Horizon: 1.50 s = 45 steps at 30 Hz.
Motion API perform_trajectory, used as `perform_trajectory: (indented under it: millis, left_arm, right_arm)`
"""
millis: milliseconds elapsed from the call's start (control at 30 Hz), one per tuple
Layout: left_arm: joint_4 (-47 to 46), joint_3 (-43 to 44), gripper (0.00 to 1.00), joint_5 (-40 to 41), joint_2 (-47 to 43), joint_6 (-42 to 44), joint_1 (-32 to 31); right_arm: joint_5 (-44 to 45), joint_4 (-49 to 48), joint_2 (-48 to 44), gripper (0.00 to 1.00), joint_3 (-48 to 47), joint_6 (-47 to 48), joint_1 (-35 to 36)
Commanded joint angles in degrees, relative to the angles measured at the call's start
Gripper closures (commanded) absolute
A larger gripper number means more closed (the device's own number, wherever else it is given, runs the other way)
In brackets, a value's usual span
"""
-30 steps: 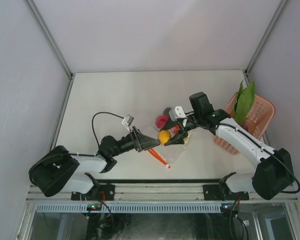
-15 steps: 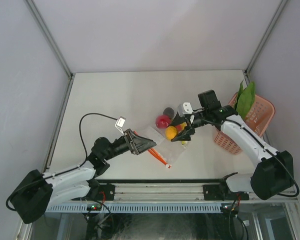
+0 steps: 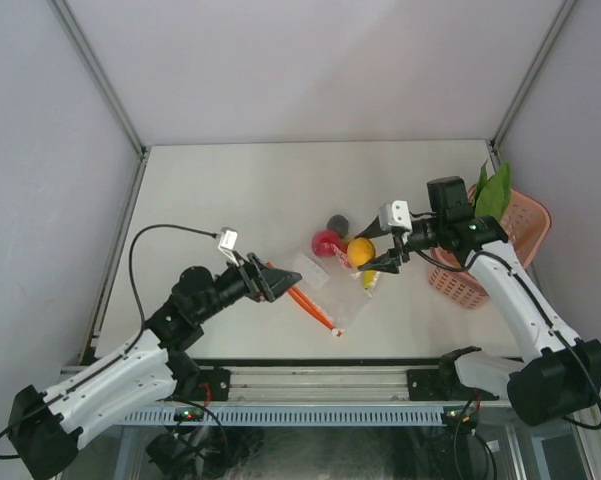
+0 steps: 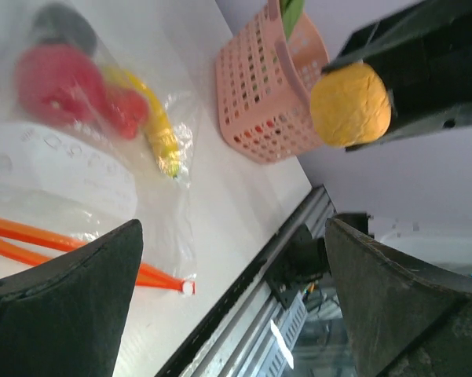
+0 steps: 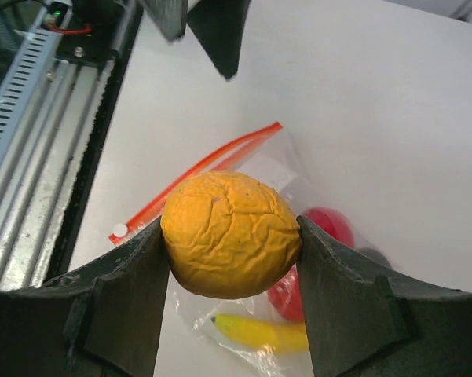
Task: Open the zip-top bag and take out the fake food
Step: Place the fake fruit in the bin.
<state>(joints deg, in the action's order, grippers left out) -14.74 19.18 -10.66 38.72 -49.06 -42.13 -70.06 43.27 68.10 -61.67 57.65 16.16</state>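
The fruit hangs clear, so the robot's right gripper will next swing away from the bag, toward the right in the top view and over the pink lattice basket [image 3: 512, 226].
The clear zip-top bag [image 3: 325, 290] lies flat on the table, its red-orange zipper strip [image 3: 315, 308] toward the near edge. Inside it I see a red fruit [image 3: 326, 242], a dark ball [image 3: 336, 222] and a yellow banana [image 5: 259, 332]. My right gripper [image 3: 368, 256] is shut on a wrinkled orange round fruit [image 5: 230, 234], which hangs above the bag's right end. My left gripper [image 3: 277, 283] stands open and empty just left of the bag [image 4: 63, 173], near the zipper strip [image 4: 55, 236].
A pink lattice basket [image 3: 505, 255] stands at the table's right edge with a green leafy vegetable [image 3: 490, 200] sticking out of it. The table's metal front rail [image 3: 320, 382] runs close below the bag. Grey walls close in the back and sides.
My right gripper has carried the orange fruit up and to the right, away from the bag. The left gripper has drawn back a little to the left, still open.
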Motion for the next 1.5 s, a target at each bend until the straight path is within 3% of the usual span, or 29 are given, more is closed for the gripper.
perform_trajectory:
  millis: [0,400,700,800,967,1033,1133,1467]
  left_arm:
    - [13.4,13.9,0.00,8.3,-0.4,2.2,0.6]
    - [41.0,47.8,0.00,20.3,10.1,-5.0,0.6]
    - [44.8,61.2,0.00,22.6,15.4,-2.9,0.6]
    - [45.4,64.0,0.00,22.2,17.2,-2.4,0.4]
    - [45.3,65.9,0.00,21.0,18.6,-1.7,0.4]
    - [45.0,66.1,0.00,20.6,18.7,-0.9,0.4]
    - [44.5,66.3,0.00,20.1,18.7,0.3,0.4]
    - [41.6,65.3,0.00,15.9,19.5,0.9,2.6]
  right_arm:
    - [2.1,-1.0,-4.3,0.91,-2.5,-1.5,-4.2]
    - [19.5,-10.1,-11.4,0.90,0.7,-14.5,-25.3]
    - [35.8,-14.2,-11.4,0.88,5.6,-18.6,-35.8]
    - [39.0,-14.6,-10.9,0.79,6.7,-19.2,-36.9]
    - [42.2,-15.3,-8.9,0.31,7.0,-20.1,-37.4]
    - [42.5,-15.2,-8.1,0.23,6.9,-20.4,-37.7]
    - [42.8,-15.3,-7.3,0.19,6.9,-20.5,-37.9]
    - [40.1,-15.9,-7.0,0.19,7.5,-21.4,-38.3]
